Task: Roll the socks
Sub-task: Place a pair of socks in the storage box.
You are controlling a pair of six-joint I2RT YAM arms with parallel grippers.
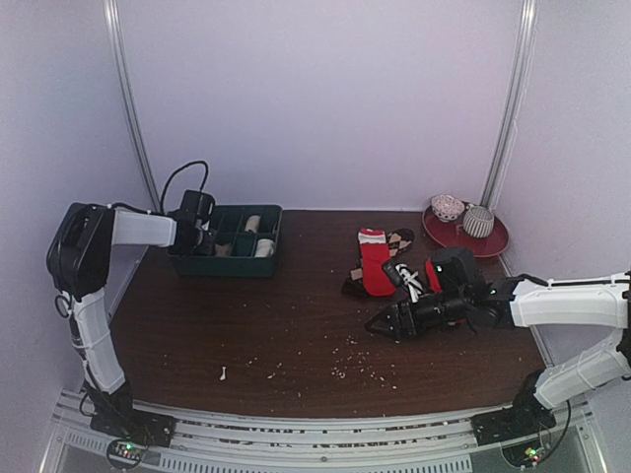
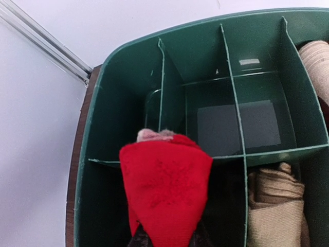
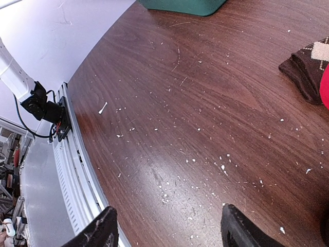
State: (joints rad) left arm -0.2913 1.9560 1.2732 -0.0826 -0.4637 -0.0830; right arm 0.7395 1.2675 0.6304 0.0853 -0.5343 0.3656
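The empty section of the tray beside the tan socks is below the left gripper and to its right in the wrist view, so the robot will next move that gripper over, lower it and let go.
My left gripper (image 1: pixel 204 235) hangs over the left end of the dark green compartment tray (image 1: pixel 271 264). In the left wrist view it (image 2: pixel 168 241) is shut on a rolled red sock (image 2: pixel 165 188) with a pale end, held over the tray's (image 2: pixel 128 77) near-left compartment. Rolled tan socks (image 2: pixel 275 206) lie in the compartment to the right. A flat red sock with white ends (image 1: pixel 375 262) and a brown diamond-patterned sock (image 1: pixel 400 238) lie right of centre on the table. My right gripper (image 1: pixel 381 323) is open and empty just above the table in front of them (image 3: pixel 169 237). The brown sock's edge (image 3: pixel 308 67) shows at the right in that view.
A red plate (image 1: pixel 493 243) with two patterned round objects stands at the back right. More sock fabric (image 1: pixel 416 281) lies beside my right wrist. White crumbs (image 1: pixel 345 370) are scattered over the brown table. A metal rail (image 3: pixel 77 170) runs along the near edge.
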